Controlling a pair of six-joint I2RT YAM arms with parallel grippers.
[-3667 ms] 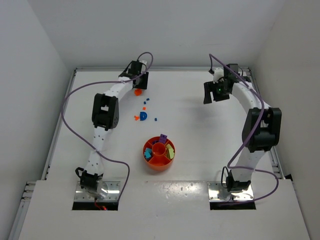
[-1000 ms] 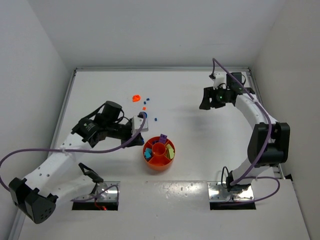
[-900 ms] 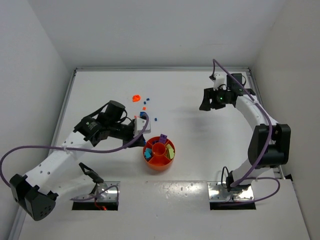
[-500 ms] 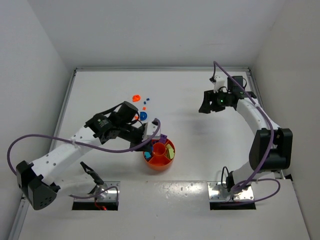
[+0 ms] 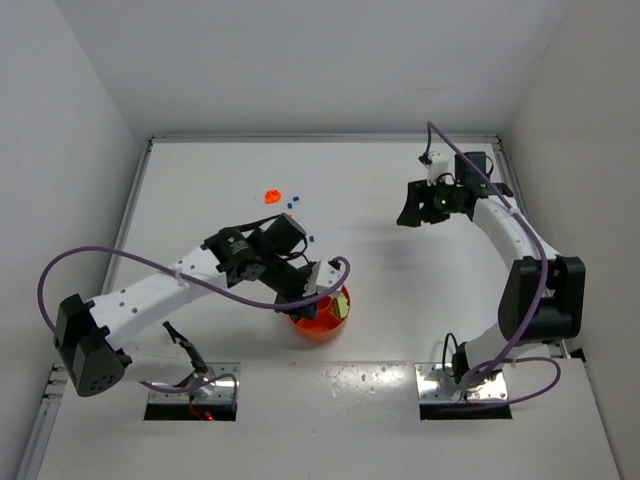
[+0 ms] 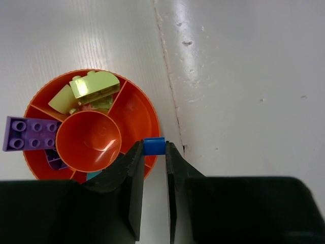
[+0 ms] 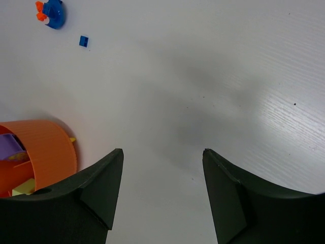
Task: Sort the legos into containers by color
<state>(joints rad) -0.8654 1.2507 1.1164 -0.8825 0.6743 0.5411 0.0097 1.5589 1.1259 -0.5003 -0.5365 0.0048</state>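
The left gripper will next lower the small blue lego [image 6: 154, 147] toward the empty wedge between the green and teal pieces [image 6: 93, 176], where no other color lies yet.
The orange tray [image 6: 148, 108] has a round central cup ringed by wedge containers. Yellow-green legos [image 6: 94, 84] lie in one wedge, purple ones [image 6: 26, 133] in another, and a teal piece [image 6: 93, 176] shows at the near edge. My left gripper [image 6: 154, 146] is shut on a small blue lego [image 6: 154, 147], held just over the tray's rim. In the top view that gripper [image 5: 318, 290] hangs over the tray [image 5: 326, 335]. My right gripper [image 7: 162, 151] is open and empty above bare table, far to the right [image 5: 412, 206].
Loose legos stay on the table behind the tray: an orange piece [image 5: 272, 196], tiny blue ones [image 5: 311, 238], and a blue dome with orange bits [image 7: 52, 12] beside a small blue square [image 7: 84, 41]. The left arm's purple cable loops near the tray.
My left arm has swung from the loose pile to over the tray, carrying the blue lego. The right arm has barely moved.
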